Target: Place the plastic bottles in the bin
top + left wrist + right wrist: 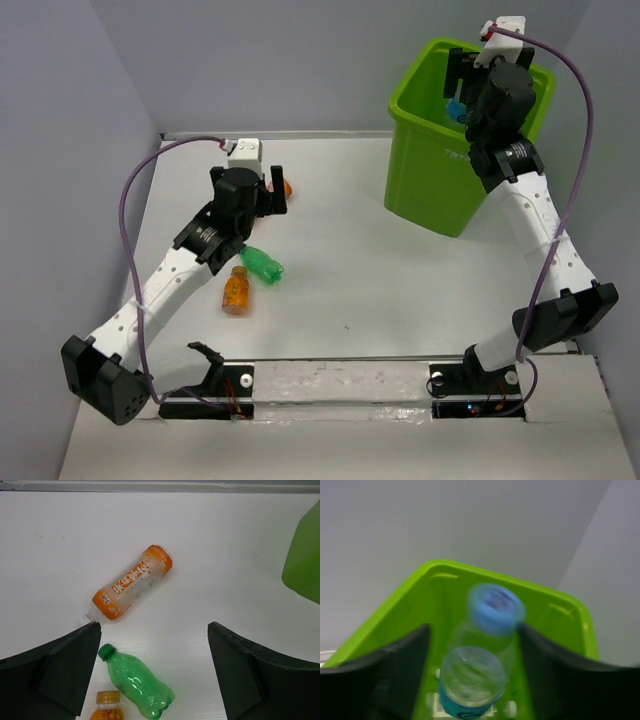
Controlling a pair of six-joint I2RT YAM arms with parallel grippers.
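Observation:
The left gripper moves down and outward onto the orange bottle's far end (288,188) (157,560) next, turning its fingers to match the orange bottle's slant.
My right gripper (467,92) hangs over the lime-green bin (432,190), fingers spread wide (472,630). A blurred clear bottle with a blue cap (494,609) sits loose between the fingers, its cap by the right finger. A clear bottle with a blue label (470,682) lies below it inside the bin (445,575). My left gripper (272,188) is open and empty (154,627) above the table. An orange bottle (132,582) lies just beyond its fingertips. A green bottle (137,685) and a second orange bottle (109,707) lie below it, also in the top view (262,265) (236,290).
The bin's side shows at the right edge of the left wrist view (305,560). Grey walls enclose the table at the back and both sides. The arm bases sit on a rail (340,385) at the near edge.

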